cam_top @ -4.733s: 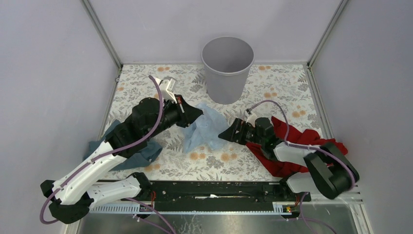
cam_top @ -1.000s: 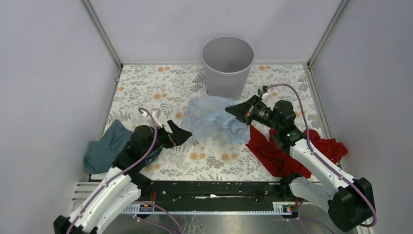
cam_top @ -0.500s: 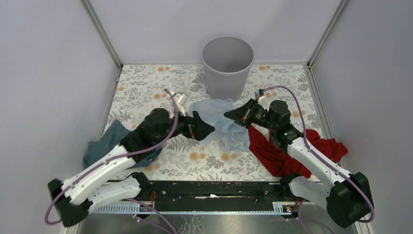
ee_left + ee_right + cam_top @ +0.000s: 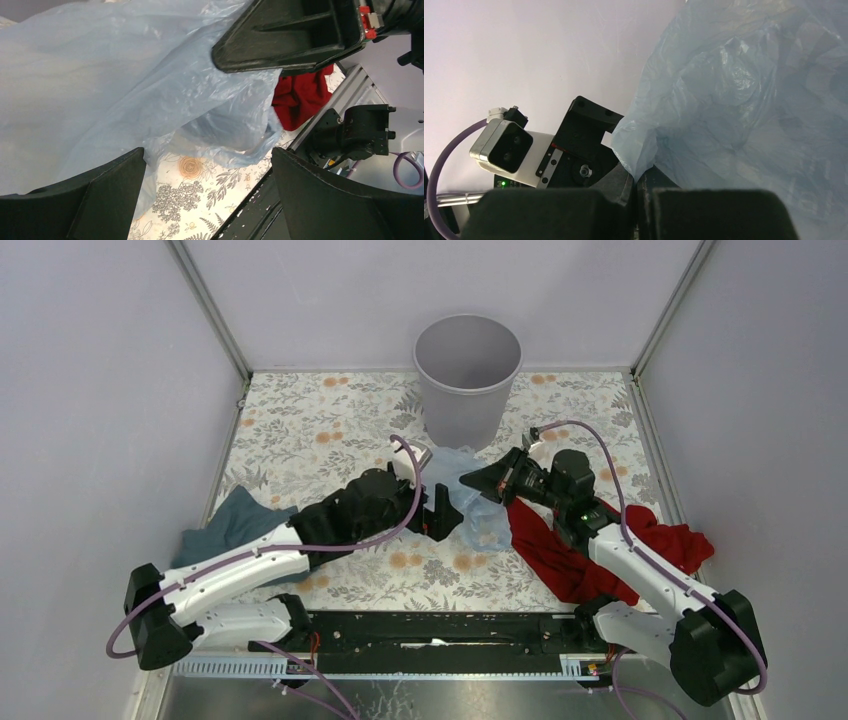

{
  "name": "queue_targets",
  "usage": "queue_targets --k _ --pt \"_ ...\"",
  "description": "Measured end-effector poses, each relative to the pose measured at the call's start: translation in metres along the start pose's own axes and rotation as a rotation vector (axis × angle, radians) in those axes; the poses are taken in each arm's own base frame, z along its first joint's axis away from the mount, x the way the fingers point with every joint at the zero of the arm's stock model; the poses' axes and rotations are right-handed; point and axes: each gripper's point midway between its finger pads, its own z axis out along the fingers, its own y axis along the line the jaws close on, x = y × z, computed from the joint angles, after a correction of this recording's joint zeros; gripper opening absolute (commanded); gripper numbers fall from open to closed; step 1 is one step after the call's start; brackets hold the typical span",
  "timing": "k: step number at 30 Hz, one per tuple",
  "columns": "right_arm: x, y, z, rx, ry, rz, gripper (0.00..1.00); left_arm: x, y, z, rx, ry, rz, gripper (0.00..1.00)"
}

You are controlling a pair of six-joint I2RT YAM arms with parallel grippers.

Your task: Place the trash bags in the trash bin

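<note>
My left gripper is framing bare table, and the plastic of the bag's fold by my right gripper is farther outward, so my left gripper will next bring its open fingers outward around that fold.
The pale-blue translucent trash bag [image 4: 476, 510] hangs crumpled in front of the grey trash bin [image 4: 467, 380], its lower folds resting on the floral table. My right gripper [image 4: 474, 480] is shut on the bag's upper edge; in the right wrist view the plastic [image 4: 749, 100] rises out of the closed right gripper [image 4: 639, 182]. My left gripper [image 4: 443, 512] stands open at the bag's left side. In the left wrist view the left gripper [image 4: 207, 152] frames bare table, with the bag [image 4: 100, 85] just beyond and brushing the left finger [image 4: 100, 190].
A red cloth [image 4: 600, 550] lies under the right arm and also shows in the left wrist view [image 4: 300, 97]. A dark teal cloth [image 4: 225, 525] lies at the left edge. The floral table [image 4: 300, 420] is walled on three sides; a black rail [image 4: 440, 625] runs along the front.
My left arm has swung in from the left, bringing its open jaws up to the bag. The right gripper has closed on the bag and risen.
</note>
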Motion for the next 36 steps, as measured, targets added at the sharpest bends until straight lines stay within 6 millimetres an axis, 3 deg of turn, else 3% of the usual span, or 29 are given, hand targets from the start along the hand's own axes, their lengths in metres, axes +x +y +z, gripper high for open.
queue_targets --k 4,8,10,12,13,14,17,20,26,32,36 --pt "0.002 -0.004 0.002 -0.003 0.017 0.015 0.02 0.004 -0.006 0.011 0.029 0.016 -0.003 0.98" --pt "0.004 -0.003 0.002 -0.011 0.022 0.022 0.09 0.01 -0.003 0.022 0.007 0.029 -0.022 0.84" --pt "0.005 -0.002 0.001 -0.015 0.023 0.019 0.12 0.011 0.003 0.028 -0.034 0.034 -0.036 0.65" --pt "0.006 -0.002 0.001 -0.018 0.024 0.016 0.17 0.007 0.009 0.034 -0.081 0.027 -0.053 0.35" --pt "0.006 -0.002 0.0 -0.019 0.023 0.012 0.21 0.004 0.012 0.035 -0.104 0.017 -0.063 0.25" --pt "0.007 -0.002 -0.001 -0.019 0.024 0.0 0.27 0.001 0.014 0.035 -0.122 0.006 -0.073 0.19" --pt "0.009 -0.006 -0.003 -0.015 0.025 -0.031 0.57 -0.01 0.02 0.033 -0.162 -0.037 -0.093 0.0" --pt "0.014 -0.019 -0.006 0.026 0.044 -0.1 0.78 -0.021 0.028 0.026 -0.196 -0.075 -0.119 0.0" --pt "0.023 -0.052 -0.018 0.165 0.111 -0.321 0.98 -0.048 0.043 -0.004 -0.223 -0.161 -0.198 0.0" --pt "0.036 -0.051 -0.049 0.154 0.115 -0.521 1.0 -0.07 0.05 -0.038 -0.224 -0.246 -0.294 0.0" --pt "0.04 -0.063 -0.047 0.118 0.106 -0.504 1.0 -0.075 0.047 -0.049 -0.204 -0.265 -0.349 0.0"
